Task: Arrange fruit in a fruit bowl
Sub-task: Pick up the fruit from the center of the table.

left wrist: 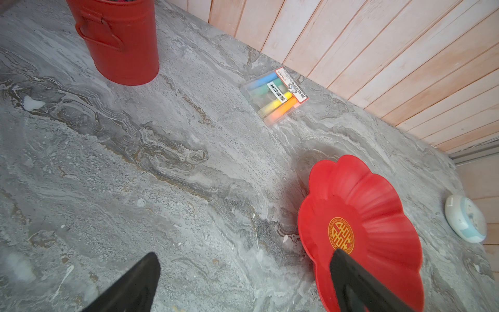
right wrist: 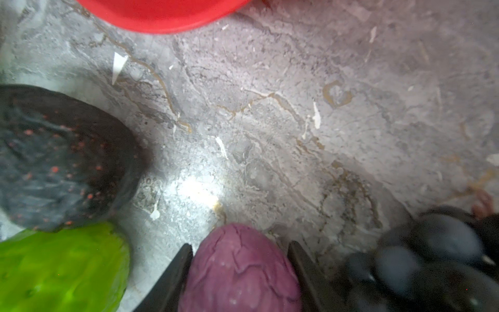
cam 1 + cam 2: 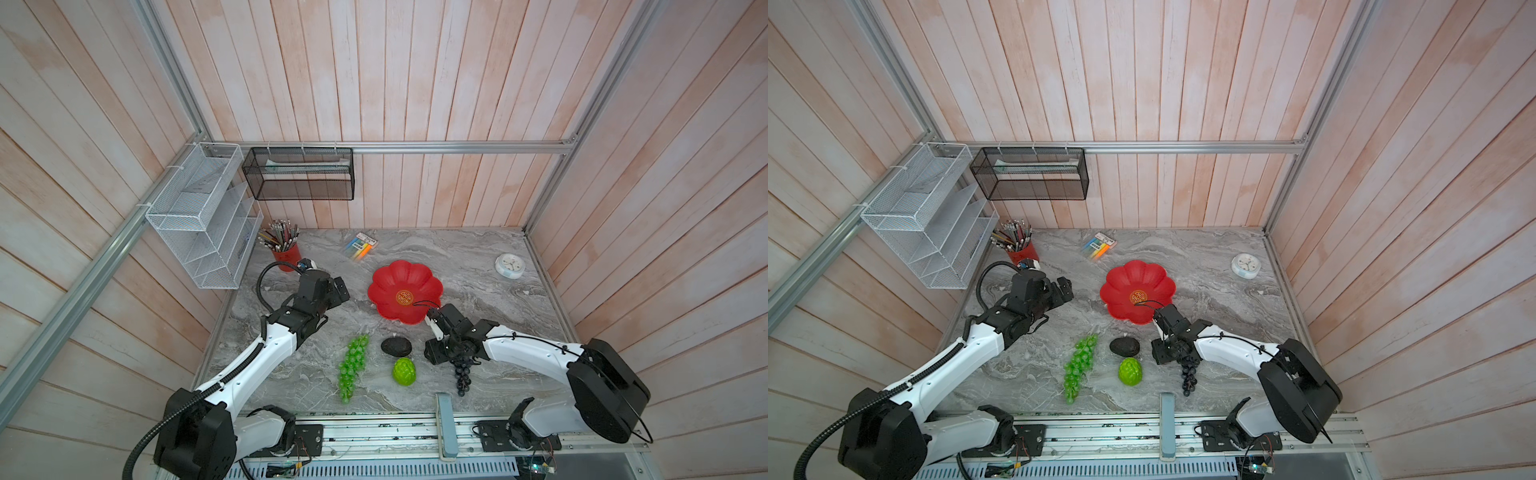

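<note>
The bowl is empty, so the right gripper next needs to raise its small purple fruit outward, then lower it and let it go on the bowl's bottom beyond the gold emblem (image 3: 410,284).
The red scalloped fruit bowl (image 3: 399,280) (image 3: 1133,276) (image 1: 378,216) stands mid-table with nothing in it. In front of it lie the green grape bunch (image 3: 352,365) (image 3: 1079,368), the avocado (image 3: 396,346) (image 2: 62,156), the bumpy lime-green fruit (image 3: 404,371) (image 2: 62,267) and the dark grape bunch (image 3: 462,376) (image 2: 432,256). My right gripper (image 2: 239,244) (image 3: 446,357) is down on the table between avocado and dark grapes. Its fingers press both sides of the small purple fruit (image 2: 240,270), which is hidden in both top views. My left gripper (image 1: 246,254) (image 3: 340,289) hangs open to the left of the bowl.
A red pencil cup (image 3: 286,255) (image 1: 118,46) stands back left and a highlighter pack (image 3: 360,246) lies at the back wall. A small white clock (image 3: 510,265) sits back right. Wire racks (image 3: 199,216) hang on the left wall. A grey block (image 3: 446,424) sits on the front rail.
</note>
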You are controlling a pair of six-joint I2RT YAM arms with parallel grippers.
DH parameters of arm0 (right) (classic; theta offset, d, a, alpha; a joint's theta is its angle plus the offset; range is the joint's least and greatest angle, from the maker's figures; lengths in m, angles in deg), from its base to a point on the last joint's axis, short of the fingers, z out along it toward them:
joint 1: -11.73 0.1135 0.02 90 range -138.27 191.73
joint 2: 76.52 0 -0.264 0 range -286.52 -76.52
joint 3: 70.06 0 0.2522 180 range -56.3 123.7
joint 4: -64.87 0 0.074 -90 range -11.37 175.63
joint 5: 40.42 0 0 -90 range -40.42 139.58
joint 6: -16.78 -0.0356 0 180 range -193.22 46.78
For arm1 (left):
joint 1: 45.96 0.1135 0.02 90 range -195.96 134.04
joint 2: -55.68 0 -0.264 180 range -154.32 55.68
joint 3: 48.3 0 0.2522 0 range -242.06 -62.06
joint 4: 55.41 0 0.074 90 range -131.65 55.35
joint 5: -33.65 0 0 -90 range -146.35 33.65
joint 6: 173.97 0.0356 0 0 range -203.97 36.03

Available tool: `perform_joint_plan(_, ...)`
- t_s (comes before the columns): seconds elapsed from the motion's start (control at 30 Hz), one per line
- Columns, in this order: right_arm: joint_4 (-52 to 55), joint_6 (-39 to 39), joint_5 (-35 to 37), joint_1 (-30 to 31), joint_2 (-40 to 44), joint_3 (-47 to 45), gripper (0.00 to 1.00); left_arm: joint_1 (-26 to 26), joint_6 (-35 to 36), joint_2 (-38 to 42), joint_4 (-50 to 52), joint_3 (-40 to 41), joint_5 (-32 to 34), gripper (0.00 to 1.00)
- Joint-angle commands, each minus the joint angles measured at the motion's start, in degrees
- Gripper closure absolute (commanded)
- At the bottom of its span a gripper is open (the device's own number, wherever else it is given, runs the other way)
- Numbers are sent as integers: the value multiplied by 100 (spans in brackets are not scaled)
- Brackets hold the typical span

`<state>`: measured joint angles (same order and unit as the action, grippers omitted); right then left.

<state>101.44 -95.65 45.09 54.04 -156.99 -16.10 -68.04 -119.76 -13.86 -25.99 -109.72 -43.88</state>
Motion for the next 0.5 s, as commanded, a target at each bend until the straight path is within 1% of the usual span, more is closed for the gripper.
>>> perform_joint_plan(0.0, 357, 49, -124, -75, 317, 332, 65, 11, -35, 97, 16, 29, 175, 0)
perform_joint_plan(0.2, 852, 99, -454, -489, 616, 984, 66, 9, -3, 165, -21, 43, 187, 0)
perform_joint_plan(0.33, 796, 133, -701, -807, 751, 1327, 68, 20, 91, 185, 78, -27, 142, 0)
perform_joint_plan(0.4, 685, 278, -678, -948, 685, 1575, 71, 46, 204, 197, 154, -136, 167, 0)
perform_joint_plan(0.47, 582, 462, -685, -1140, 410, 1908, 72, 71, 286, 207, 224, -223, 255, 0)
